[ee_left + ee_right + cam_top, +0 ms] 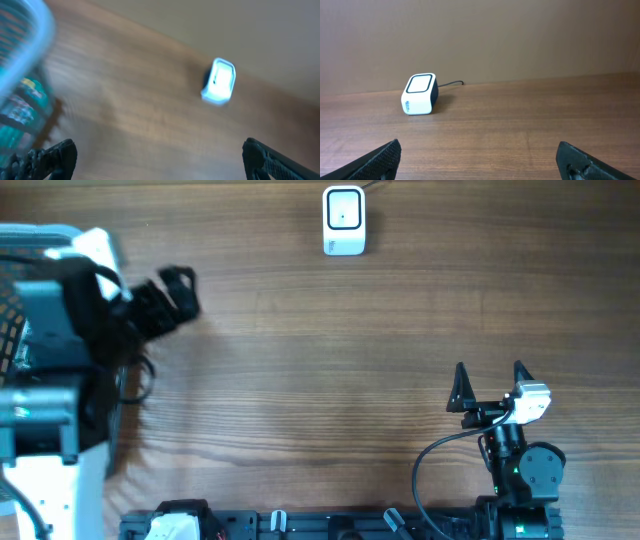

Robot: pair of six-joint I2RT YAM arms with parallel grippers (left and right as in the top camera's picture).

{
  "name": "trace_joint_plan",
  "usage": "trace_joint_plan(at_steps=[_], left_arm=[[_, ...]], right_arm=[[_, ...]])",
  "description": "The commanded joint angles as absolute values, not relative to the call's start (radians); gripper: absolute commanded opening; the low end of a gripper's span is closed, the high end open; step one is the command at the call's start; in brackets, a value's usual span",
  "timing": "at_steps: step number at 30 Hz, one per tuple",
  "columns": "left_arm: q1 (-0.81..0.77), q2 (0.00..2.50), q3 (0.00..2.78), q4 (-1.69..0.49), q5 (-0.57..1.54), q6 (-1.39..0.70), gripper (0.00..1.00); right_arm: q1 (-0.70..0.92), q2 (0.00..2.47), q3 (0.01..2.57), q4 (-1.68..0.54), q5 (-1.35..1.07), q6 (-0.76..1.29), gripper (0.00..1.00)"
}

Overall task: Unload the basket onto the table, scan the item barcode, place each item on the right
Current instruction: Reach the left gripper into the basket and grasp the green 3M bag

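Note:
The basket's teal items are below left in the overhead view, so my left gripper moves there next, past the basket's rim and down.
The white barcode scanner point(344, 220) stands at the far middle of the table, its cable leading off the back edge. The left wrist view shows the scanner point(219, 81) blurred; in the right wrist view the scanner point(419, 94) is sharp and far ahead. Teal packaged items point(25, 100) lie in a light blue basket point(35, 30) at the far left. My left gripper point(185, 292) hovers just right of that basket, open and empty point(160, 165). Near the front right, my right gripper point(490, 380) is open, with only bare wood between its fingers point(380, 160).
The basket point(40, 235) and the left arm's teal and white body fill the table's left edge. A black rail point(330, 525) runs along the front edge. Brown wooden table top point(330, 380) spreads between the arms.

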State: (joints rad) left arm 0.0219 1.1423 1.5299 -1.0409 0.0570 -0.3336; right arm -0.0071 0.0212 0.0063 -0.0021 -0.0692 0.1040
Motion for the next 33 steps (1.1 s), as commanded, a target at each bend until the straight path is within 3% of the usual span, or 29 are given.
trace_joint_plan(at_steps=[1,8,14,21,27,33], left_arm=[[0.160,1.257,1.722,-1.127,-0.005,-0.469,1.00],[0.614,1.369,1.730,-1.270,0.047,-0.641,1.00],[0.832,1.438,1.662,-1.351,0.057,-0.712,1.00],[0.861,1.448,1.433,-1.290,0.004,-0.714,1.00],[0.891,1.448,1.401,-1.275,-0.070,-0.678,1.00],[0.891,1.448,1.190,-1.113,-0.025,-0.610,1.00]], right_arm=[[-0.004,0.014,0.006,0.001,-0.056,0.107,1.00],[-0.004,0.014,0.006,0.001,-0.056,0.107,1.00],[-0.004,0.014,0.006,0.001,-0.056,0.107,1.00],[-0.004,0.014,0.006,0.001,-0.056,0.107,1.00],[-0.004,0.014,0.006,0.001,-0.056,0.107,1.00],[-0.004,0.014,0.006,0.001,-0.056,0.107,1.00]])
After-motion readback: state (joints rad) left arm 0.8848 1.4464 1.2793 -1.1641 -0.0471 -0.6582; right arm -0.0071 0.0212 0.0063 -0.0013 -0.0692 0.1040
